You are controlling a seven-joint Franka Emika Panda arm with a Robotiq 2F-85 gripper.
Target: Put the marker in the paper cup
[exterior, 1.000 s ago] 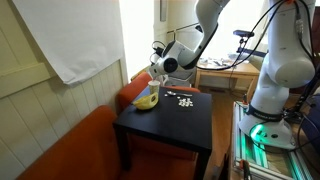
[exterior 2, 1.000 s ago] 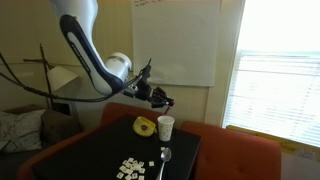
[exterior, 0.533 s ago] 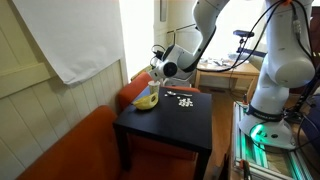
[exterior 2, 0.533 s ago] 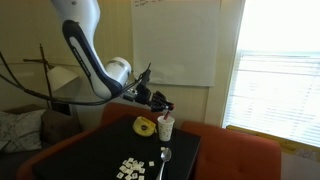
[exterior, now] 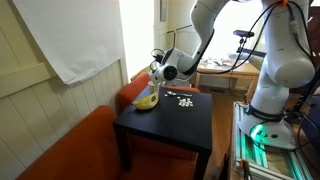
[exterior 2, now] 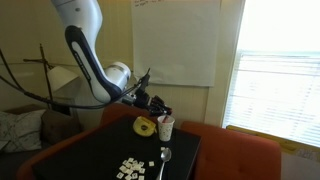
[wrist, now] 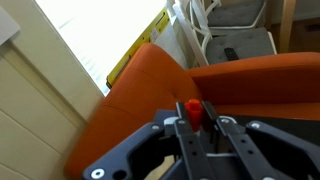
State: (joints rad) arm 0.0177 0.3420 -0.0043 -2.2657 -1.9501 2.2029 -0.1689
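Note:
The red marker goes down inside for release next, as my gripper tips its fingers downward and lowers them, since the opening of the upright paper cup (exterior 2: pixel 166 119) lies just below.
My gripper (wrist: pixel 194 112) is shut on a red marker (wrist: pixel 192 113); its red end stands up between the two dark fingers in the wrist view. In an exterior view the gripper (exterior 2: pixel 160 108) hangs just above the white paper cup (exterior 2: pixel 166 127), which stands upright at the far right of the black table (exterior 2: pixel 110 150). The marker itself can be made out there, dipping into the cup. In an exterior view the gripper (exterior: pixel 153 72) sits over the table's far corner and the cup shows just below it.
A yellow object (exterior 2: pixel 145 126) lies on the table just beside the cup, also visible in an exterior view (exterior: pixel 147 100). Several small white pieces (exterior 2: pixel 131 168) and a spoon (exterior 2: pixel 165 158) lie on the black table. An orange sofa (wrist: pixel 240 85) surrounds the table.
The gripper with the marker has moved down and toward the cup, ending just above its rim.

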